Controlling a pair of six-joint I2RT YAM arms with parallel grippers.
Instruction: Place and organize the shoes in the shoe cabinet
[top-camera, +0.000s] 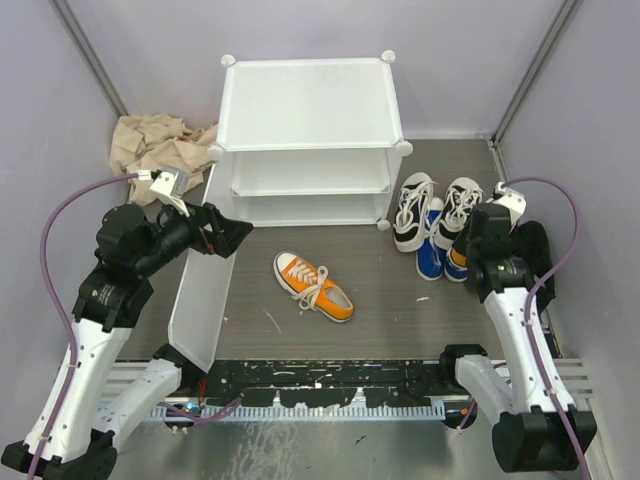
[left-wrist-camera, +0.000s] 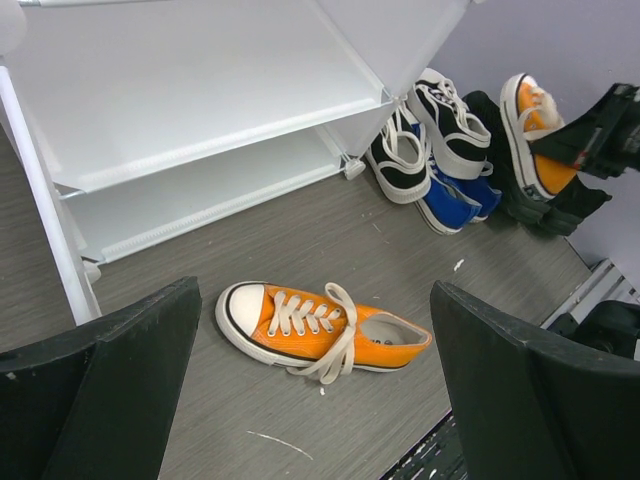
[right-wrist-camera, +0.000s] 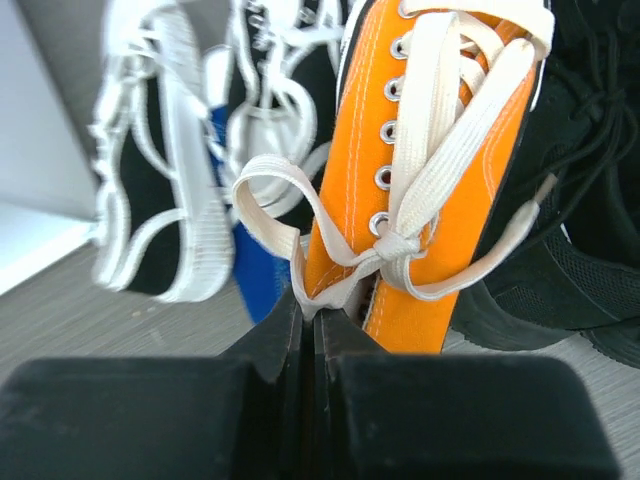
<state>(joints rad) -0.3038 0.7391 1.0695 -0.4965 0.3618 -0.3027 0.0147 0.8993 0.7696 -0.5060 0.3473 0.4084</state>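
The right gripper swings to the left in the top view next, then down to empty floor (top-camera: 362, 268) beside the lying orange shoe, since both shoes match.
One orange shoe (top-camera: 313, 286) with white laces lies on its sole on the floor in front of the shoe cabinet (top-camera: 305, 110). The cabinet door (top-camera: 205, 290) is swung out to the left. My left gripper (top-camera: 228, 232) hovers beside the door's top edge, open and holding nothing; in the left wrist view the lying orange shoe (left-wrist-camera: 320, 325) shows far below between the jaws. My right gripper (right-wrist-camera: 312, 315) is shut on the collar edge of a second orange shoe (right-wrist-camera: 440, 150), tilted up among the shoes at the right. White-and-black shoes (top-camera: 415, 210), blue shoes (top-camera: 432, 255) and black shoes (right-wrist-camera: 570, 250) sit around it.
Crumpled brown paper (top-camera: 150, 145) lies at the back left beside the cabinet. Grey walls close in the floor on three sides. A black rail (top-camera: 330, 385) runs along the near edge between the arm bases. The cabinet's inner shelf (left-wrist-camera: 230, 140) holds nothing.
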